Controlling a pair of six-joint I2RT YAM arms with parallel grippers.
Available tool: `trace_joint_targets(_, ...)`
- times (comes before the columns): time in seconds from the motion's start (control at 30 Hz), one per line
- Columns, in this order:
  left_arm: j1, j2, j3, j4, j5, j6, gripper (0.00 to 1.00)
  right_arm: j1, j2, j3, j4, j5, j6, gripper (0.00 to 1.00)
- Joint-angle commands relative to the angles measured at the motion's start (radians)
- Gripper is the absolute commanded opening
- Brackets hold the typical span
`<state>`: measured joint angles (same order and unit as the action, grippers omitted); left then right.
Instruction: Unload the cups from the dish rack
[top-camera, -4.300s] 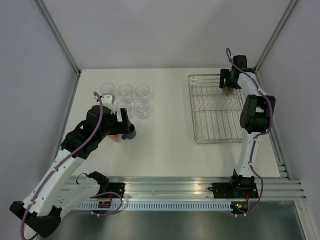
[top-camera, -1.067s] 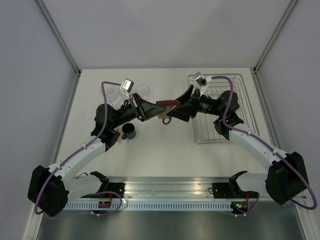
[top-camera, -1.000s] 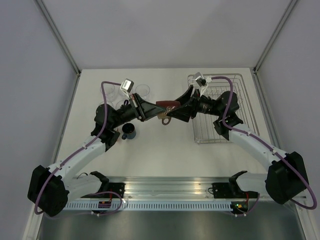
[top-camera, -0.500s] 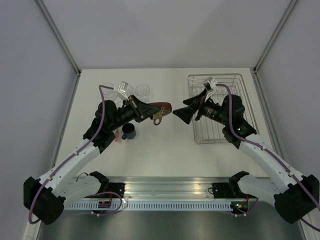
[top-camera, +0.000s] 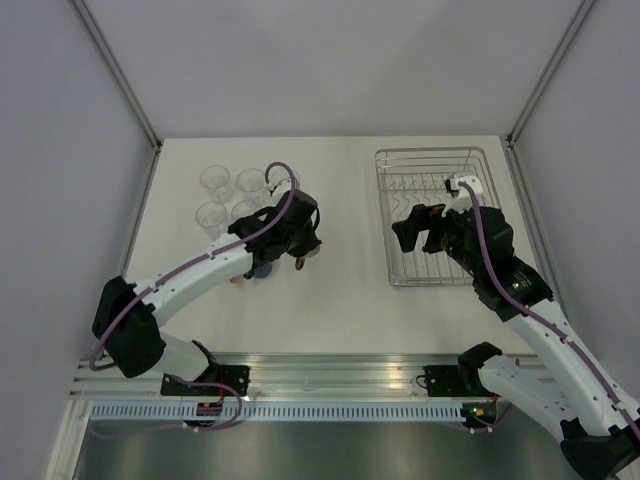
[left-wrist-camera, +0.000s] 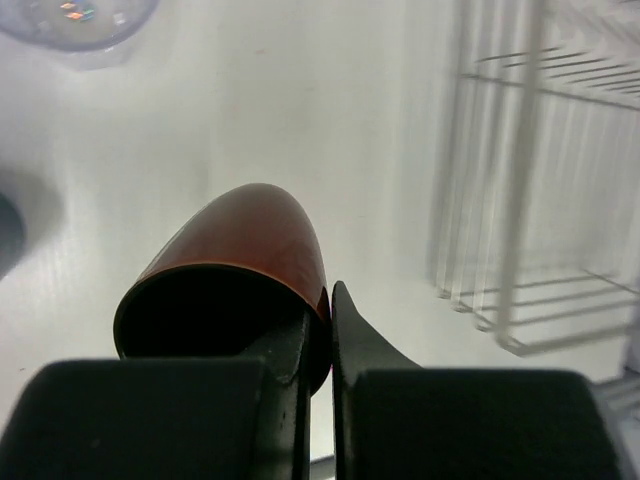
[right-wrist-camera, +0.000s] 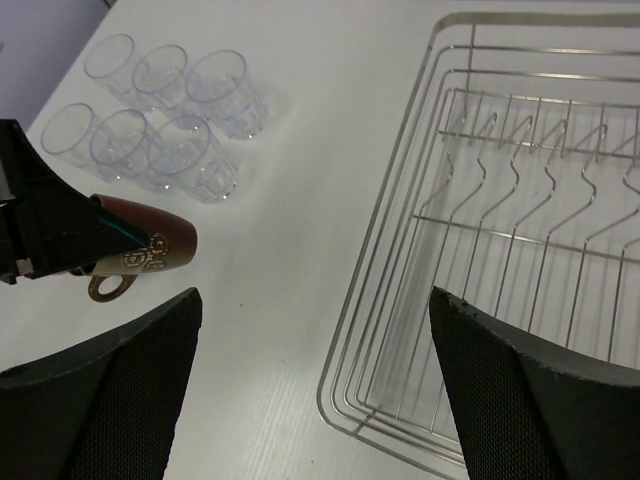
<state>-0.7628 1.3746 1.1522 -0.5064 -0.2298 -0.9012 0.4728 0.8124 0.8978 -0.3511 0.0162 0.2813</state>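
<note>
I should tilt the hanging brown mug upright with my left gripper, then lower it beside the dark blue mug (top-camera: 262, 270).
My left gripper (top-camera: 299, 241) is shut on the rim of the brown mug (top-camera: 306, 255), which hangs on its side well above the table; one finger is inside the mouth (left-wrist-camera: 210, 310) and one is outside. The right wrist view shows this brown mug (right-wrist-camera: 150, 246) with its handle hanging down. My right gripper (top-camera: 416, 228) stands open with nothing between its fingers, over the left part of the dish rack (top-camera: 470, 152). No cups show among the dish rack's wires (right-wrist-camera: 520, 215). Several clear glass cups (top-camera: 214, 180) stand at the far left. The dark blue mug (top-camera: 262, 270) and the salmon mug (top-camera: 232, 279) stand under my left arm.
The glass cups (right-wrist-camera: 150, 110) stand in two rows left of the rack. The dish rack's near left corner (left-wrist-camera: 520, 330) lies to the right of the held mug. Grey walls enclose the table on three sides.
My right gripper has opened, let go of the brown mug and drawn back over the rack. My left arm has carried the mug left and down toward the dark blue mug.
</note>
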Motion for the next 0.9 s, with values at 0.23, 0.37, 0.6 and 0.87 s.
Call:
trace_joint_targets(0.23, -0.004, 0.170, 0.055, -0.129, -0.221, 0.051, 0.02, -0.002, -0.041, 0.016, -0.138, 0.033, -0.004, 0.98)
trace_joint_targets(0.37, -0.001, 0.231, 0.073, -0.144, -0.220, 0.065, 0.02, -0.002, -0.035, 0.012, -0.140, 0.025, -0.007, 0.98)
trace_joint_targets(0.6, 0.023, 0.293, 0.083, -0.147, -0.160, 0.107, 0.02, -0.003, -0.035, -0.010, -0.137, 0.019, -0.013, 0.98)
trace_joint_targets(0.87, 0.026, 0.336, 0.103, -0.147, -0.105, 0.133, 0.02, -0.003, -0.027, -0.010, -0.132, 0.013, -0.010, 0.98)
